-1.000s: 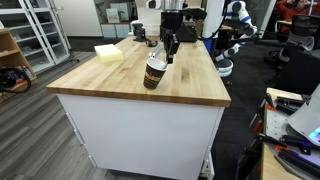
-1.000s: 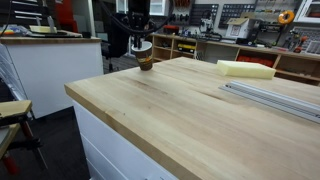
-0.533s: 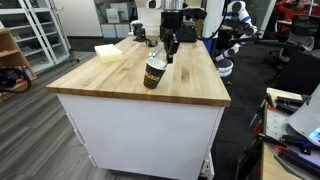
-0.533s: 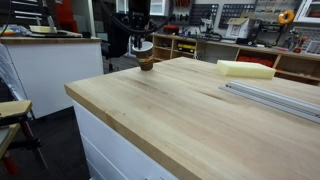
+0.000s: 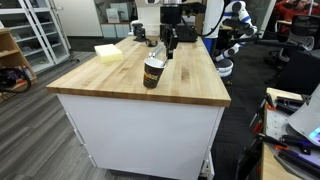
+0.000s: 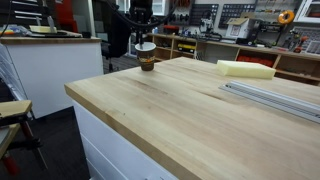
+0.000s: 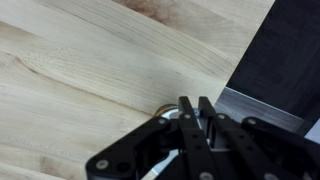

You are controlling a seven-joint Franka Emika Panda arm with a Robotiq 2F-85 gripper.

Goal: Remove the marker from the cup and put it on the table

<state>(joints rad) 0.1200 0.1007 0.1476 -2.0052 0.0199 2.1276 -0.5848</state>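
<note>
The gripped marker is still within the cup's rim; next I need to lift it clear, move over the bare tabletop away from the cup and release it.
The dark paper cup (image 5: 153, 72) stands upright on the wooden table (image 5: 115, 82) near its front edge; it also shows far off in an exterior view (image 6: 146, 58). My gripper (image 5: 170, 50) hangs just above and behind the cup, fingers pointing down. In the wrist view the fingers (image 7: 188, 125) are pressed close together on the thin top of the marker (image 7: 197, 112), most of which they hide. The cup's pale rim (image 7: 170, 116) peeks out beside them. The marker's lower part cannot be made out in the exterior views.
A pale yellow block (image 5: 108, 52) lies at the table's far left, also seen in an exterior view (image 6: 245, 69). Metal rails (image 6: 275, 97) lie along one table side. The table edge and dark floor (image 7: 285, 60) are close to the cup.
The cup leaned toward the gripper before and now stands more upright. The gripper has risen slightly above it.
</note>
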